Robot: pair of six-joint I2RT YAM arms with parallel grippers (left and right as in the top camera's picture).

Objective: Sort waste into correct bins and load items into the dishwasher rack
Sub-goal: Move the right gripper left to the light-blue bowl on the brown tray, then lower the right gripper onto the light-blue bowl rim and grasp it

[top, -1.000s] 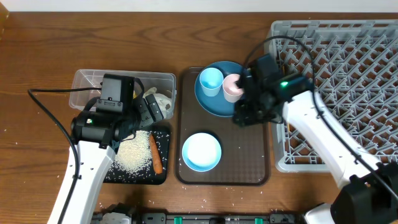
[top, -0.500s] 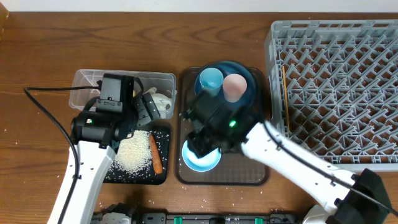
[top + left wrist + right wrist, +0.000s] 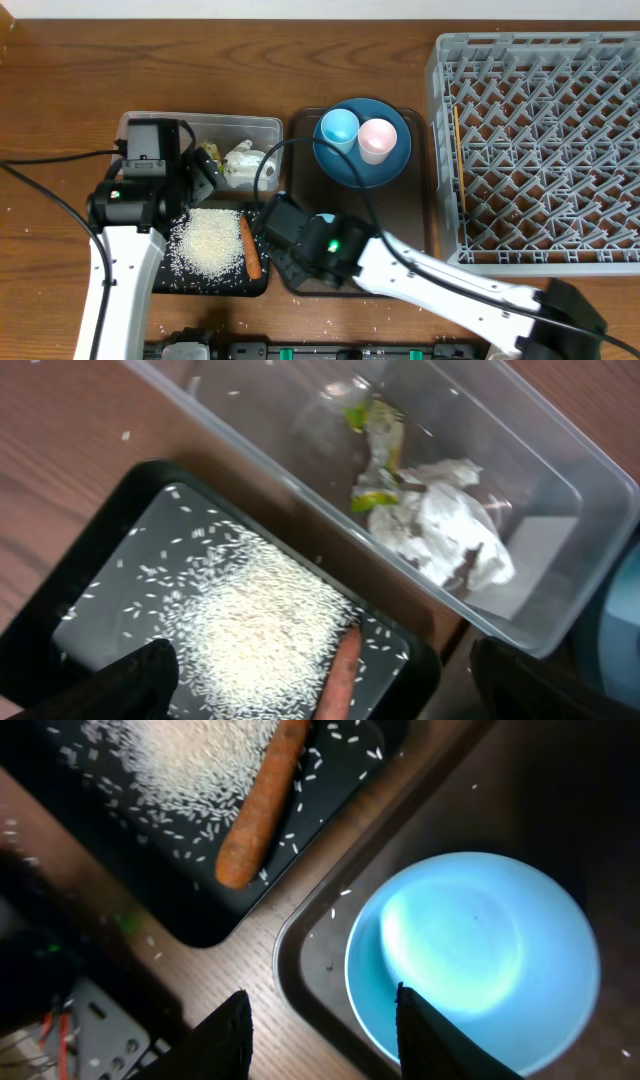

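Note:
The pale blue bowl's rim (image 3: 354,1001) runs between my open fingers, so next my right gripper will lower astride the bowl's rim beside the brown tray's near corner.
My left gripper (image 3: 322,698) hangs open over the black tray (image 3: 110,565), above the loose rice (image 3: 262,632) and the orange carrot (image 3: 340,676). Behind it the clear tub (image 3: 560,510) holds crumpled paper (image 3: 452,542) and a green-yellow wrapper (image 3: 374,460). My right gripper (image 3: 320,1042) is open low over the brown tray's front left corner. One fingertip is over the pale blue bowl (image 3: 480,955) and the other over the wood. From overhead the arm hides the bowl. The blue plate (image 3: 385,165) carries a light blue cup (image 3: 338,128) and a pink cup (image 3: 376,138). A chopstick (image 3: 458,165) lies in the grey rack (image 3: 545,140).
The brown serving tray (image 3: 405,235) sits between the black tray (image 3: 258,285) and the rack. My right arm stretches from the front right corner across the serving tray's front edge. Stray rice grains dot the wood in front. A cable loops over the clear tub's right end.
My right arm has swung from the cups at the back, over the bowl, to the serving tray's front left corner. My left arm has shifted a little to the left.

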